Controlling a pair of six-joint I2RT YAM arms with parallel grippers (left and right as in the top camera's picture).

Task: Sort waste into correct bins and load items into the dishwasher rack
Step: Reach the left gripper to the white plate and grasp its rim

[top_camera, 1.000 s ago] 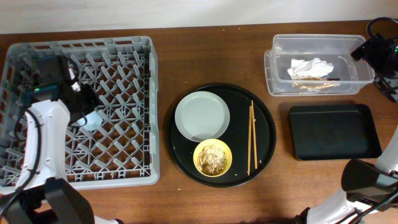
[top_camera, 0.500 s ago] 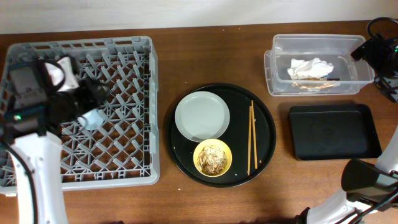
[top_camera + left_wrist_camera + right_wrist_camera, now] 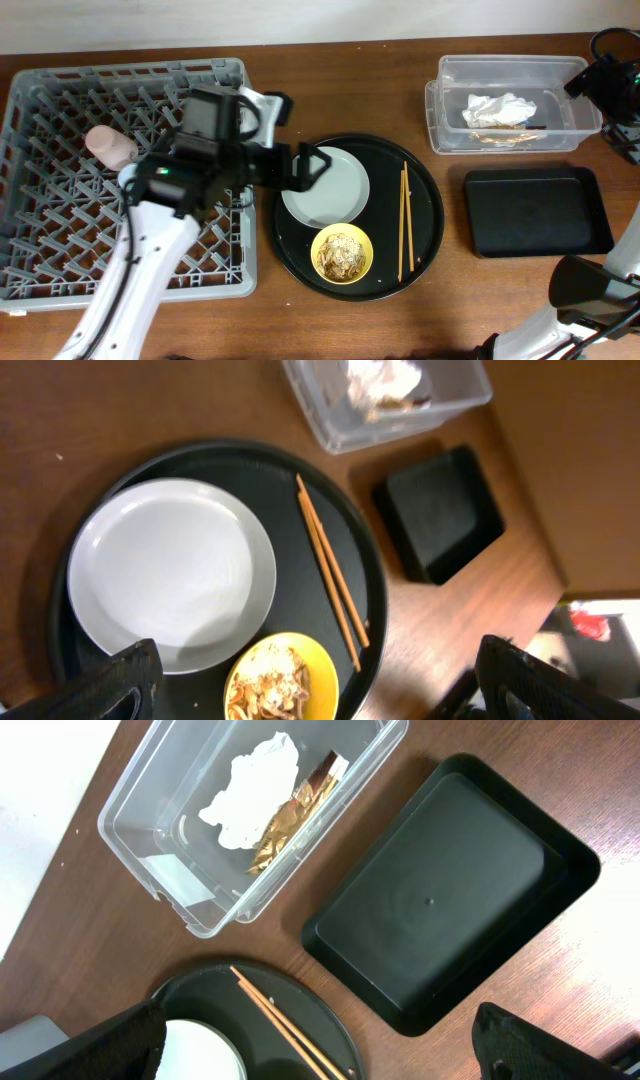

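Empty tray shows between the plate's rim and the chopsticks. My left gripper will move across the plate and down onto the plate's rim [image 3: 366, 186] [image 3: 272, 566] there next.
My left gripper [image 3: 308, 166] hangs open over the left edge of the pale grey plate [image 3: 328, 186], nothing between its fingers. In the left wrist view my left gripper [image 3: 320, 665] spans the plate [image 3: 170, 565] and the yellow bowl [image 3: 282, 682] of food scraps [image 3: 342, 255]. Wooden chopsticks [image 3: 404, 220] lie right of the plate. A pink cup [image 3: 110, 147] lies in the grey dishwasher rack [image 3: 60, 90]. The white napkin [image 3: 498, 108] sits in the clear tub [image 3: 455, 75]. My right gripper [image 3: 598, 85] is open above tub [image 3: 170, 840] and black rectangular tray [image 3: 450, 890].
Plate, bowl and chopsticks [image 3: 285, 1025] rest on a large round black tray [image 3: 430, 190] at the table's middle. The shallow black rectangular tray [image 3: 538, 210] lies in front of the tub. Brown wrapper scraps [image 3: 285, 825] lie beside the napkin [image 3: 250, 785].
My left arm swung right, from inside the rack to above the round tray, and its jaws opened. The pink cup now shows lying in the rack. The right arm has not moved.
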